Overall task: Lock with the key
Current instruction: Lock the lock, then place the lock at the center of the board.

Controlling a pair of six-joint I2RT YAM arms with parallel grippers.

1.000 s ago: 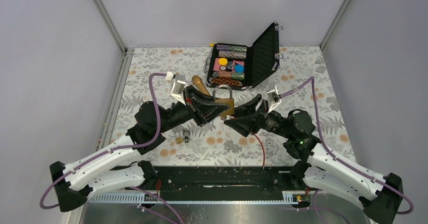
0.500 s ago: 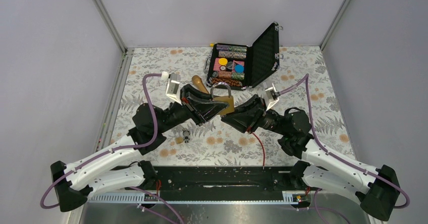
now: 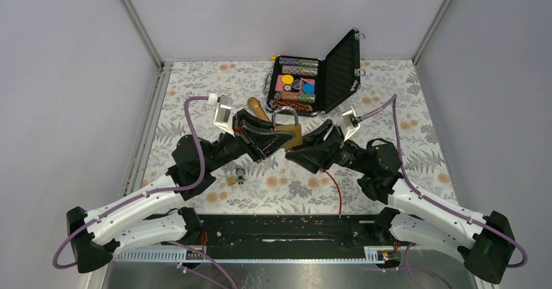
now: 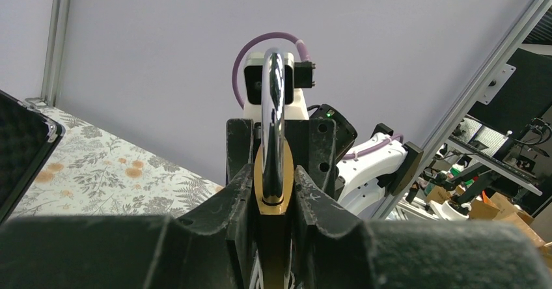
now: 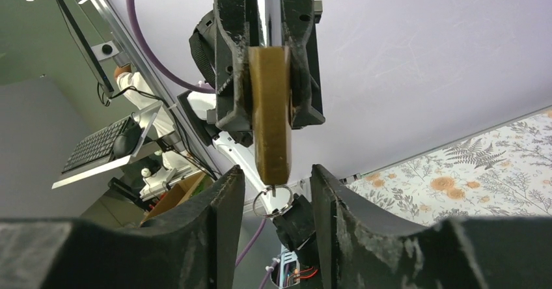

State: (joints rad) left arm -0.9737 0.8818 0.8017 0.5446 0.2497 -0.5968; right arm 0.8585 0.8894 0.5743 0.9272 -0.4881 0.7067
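The left gripper lowers the padlock onto the floral mat point(image 3: 310, 122) beside the black case next and releases it, since the padlock has to end up at the center of the board.
A brass padlock point(image 3: 288, 129) with a steel shackle point(image 4: 273, 87) is held upright above the table, and my left gripper point(image 3: 278, 140) is shut on its body point(image 4: 273, 188). In the right wrist view the padlock point(image 5: 270, 120) hangs just above my right gripper point(image 5: 276, 175). The key point(image 5: 272, 189) shows only as a small metal stub at the lock's underside, with a wire ring point(image 5: 259, 204) hanging from it. My right fingers point(image 5: 228, 191) stand open on either side of the ring, touching nothing.
An open black case point(image 3: 296, 84) with coloured chips stands at the back, its lid point(image 3: 342, 68) raised. A wooden handle point(image 3: 258, 109) lies behind the left gripper. Small parts point(image 3: 235, 177) and a red cable point(image 3: 337, 194) lie on the floral mat.
My right gripper has edged up and left toward the padlock's underside. The left gripper, with the padlock, shifted slightly and then held still.
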